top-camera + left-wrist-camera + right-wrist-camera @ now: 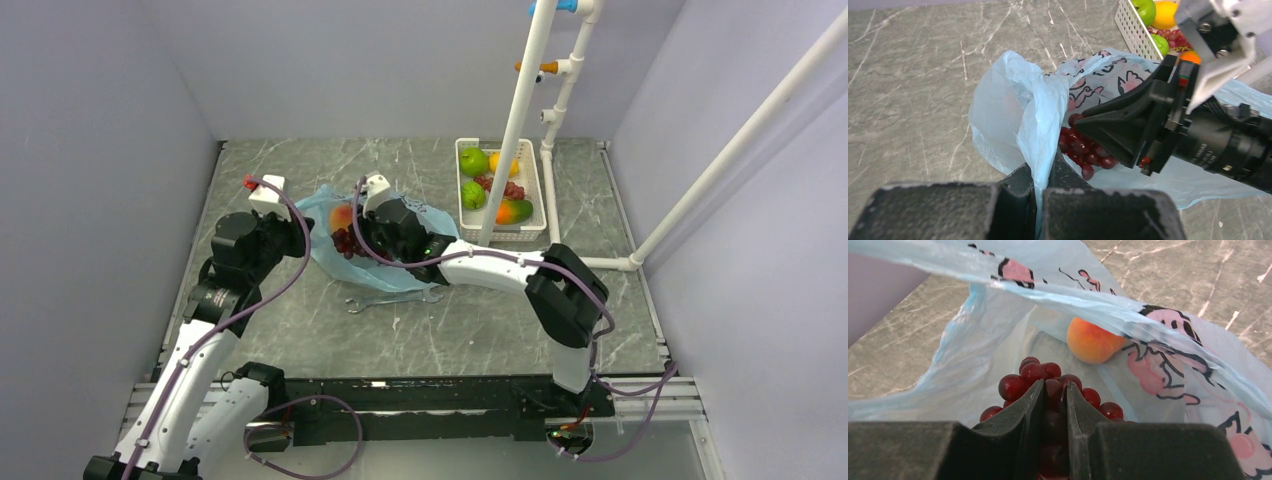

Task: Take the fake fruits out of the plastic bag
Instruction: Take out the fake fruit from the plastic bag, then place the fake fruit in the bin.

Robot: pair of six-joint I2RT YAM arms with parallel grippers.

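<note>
Other fruits are already in the white basket. My right gripper needs to go up out of the bag (400,270) and swing over the white basket to release the grapes.
The light blue plastic bag (400,270) lies mid-table, its printed side up (1108,75). My left gripper (1040,172) is shut on the bag's edge (1040,125) and holds it up, so the mouth stays open. My right gripper (1054,390) reaches into the bag and is shut on a bunch of dark red grapes (1020,382), also seen in the left wrist view (1088,152) and from above (347,241). An orange peach (1093,342) lies deeper in the bag (973,360), beyond the grapes; it shows from above (342,216).
A white basket (529,232) at the back right holds green apples (473,161), a yellow fruit, red grapes and a mango (514,211). A white pipe frame (520,110) stands in front of it. A spanner (385,300) lies by the bag's near edge.
</note>
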